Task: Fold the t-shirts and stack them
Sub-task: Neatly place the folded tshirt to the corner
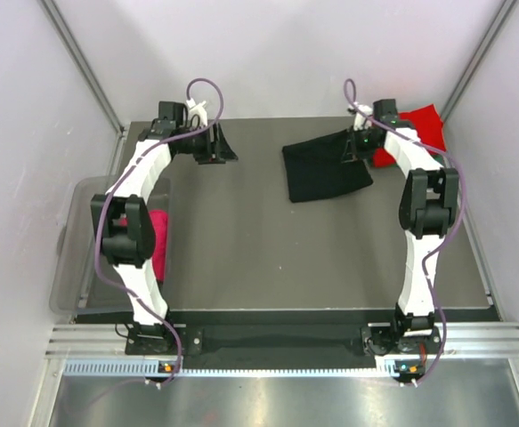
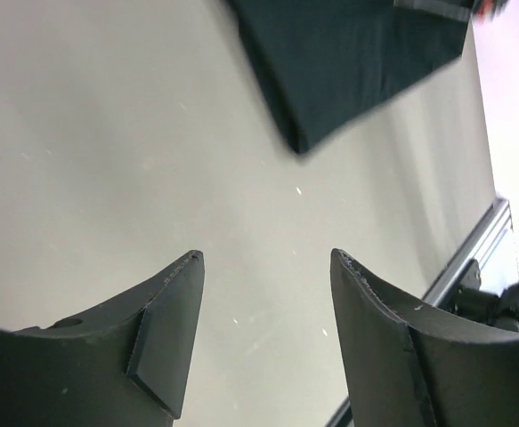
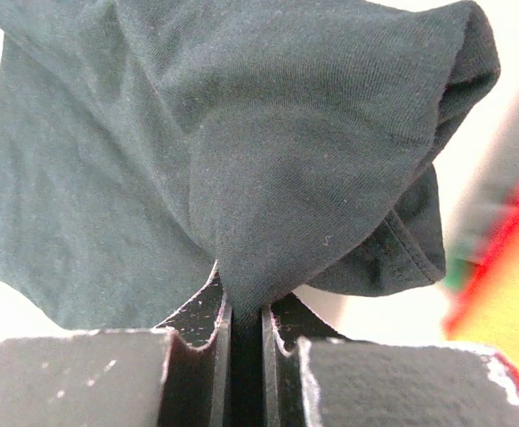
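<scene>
The folded black t-shirt will go outward and to the right in the top view with my right gripper, over the red t-shirt (image 1: 421, 127) (image 3: 511, 289), and I will release it there to stack them.
A folded black t-shirt (image 1: 326, 171) is held up above the dark table (image 1: 268, 249) at the back right. My right gripper (image 1: 350, 148) is shut on its right edge, and the right wrist view shows a bunch of black cloth (image 3: 241, 160) pinched between the jaws of the right gripper (image 3: 244, 302). Behind it, a red t-shirt (image 1: 421, 127) lies in the back right corner. My left gripper (image 1: 226, 149) hovers at the back left, apart from the shirt. In its wrist view the left gripper (image 2: 268, 260) is open over bare table, with the black shirt's corner (image 2: 348, 62) ahead.
A clear plastic bin (image 1: 70, 267) sits off the table's left edge with a magenta t-shirt (image 1: 159, 245) inside, partly hidden by the left arm. Metal frame rails (image 1: 81, 62) and white walls enclose the table. A blurred red cloth (image 3: 508, 240) shows beside the right gripper.
</scene>
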`<state>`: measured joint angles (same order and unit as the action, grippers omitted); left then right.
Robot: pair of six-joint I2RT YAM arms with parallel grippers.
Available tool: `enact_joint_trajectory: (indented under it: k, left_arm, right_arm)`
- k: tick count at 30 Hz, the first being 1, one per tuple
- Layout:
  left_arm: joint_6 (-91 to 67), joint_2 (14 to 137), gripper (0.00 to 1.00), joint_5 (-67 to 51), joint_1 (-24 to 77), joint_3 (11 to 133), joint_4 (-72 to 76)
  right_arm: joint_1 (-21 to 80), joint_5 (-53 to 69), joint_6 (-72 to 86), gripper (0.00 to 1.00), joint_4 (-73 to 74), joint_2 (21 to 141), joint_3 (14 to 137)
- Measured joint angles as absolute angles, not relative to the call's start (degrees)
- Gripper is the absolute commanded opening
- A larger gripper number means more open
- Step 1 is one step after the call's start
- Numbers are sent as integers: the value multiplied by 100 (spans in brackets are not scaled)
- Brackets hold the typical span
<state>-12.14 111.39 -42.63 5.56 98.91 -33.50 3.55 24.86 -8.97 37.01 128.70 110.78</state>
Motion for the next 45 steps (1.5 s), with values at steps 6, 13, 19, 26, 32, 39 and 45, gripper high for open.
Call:
enact_joint_trajectory:
  k: [6,13,19,26,32,39,45]
  left_arm:
    - [-1175,10573,64,-4250,615,9240,-3291]
    - [-1092,10136,65,-4049,613,8687,-3181]
    - [-1055,10108,65,-3988,613,8680,-3037]
    - [-1052,10108,65,-3953,613,8615,-2991]
    - [-1050,10108,65,-3907,613,8562,-2993]
    - [-1026,10018,65,-3800,613,8482,-2974]
    - [-1026,9948,65,-3782,613,8434,-2950]
  right_arm:
    - [-30,1977,-1004,0,3997,12868,11749]
    - [12,1409,-1201,0,4086,12873,12914]
    - [21,1052,-1354,0,4023,12873,12988]
    - [21,779,-1765,0,4071,12873,13002]
    - [8,637,-2154,0,4136,12840,13063]
    - [-104,508,-2515,0,4316,12674,13135]
    - [-213,360,-2696,0,4414,12484,13327]
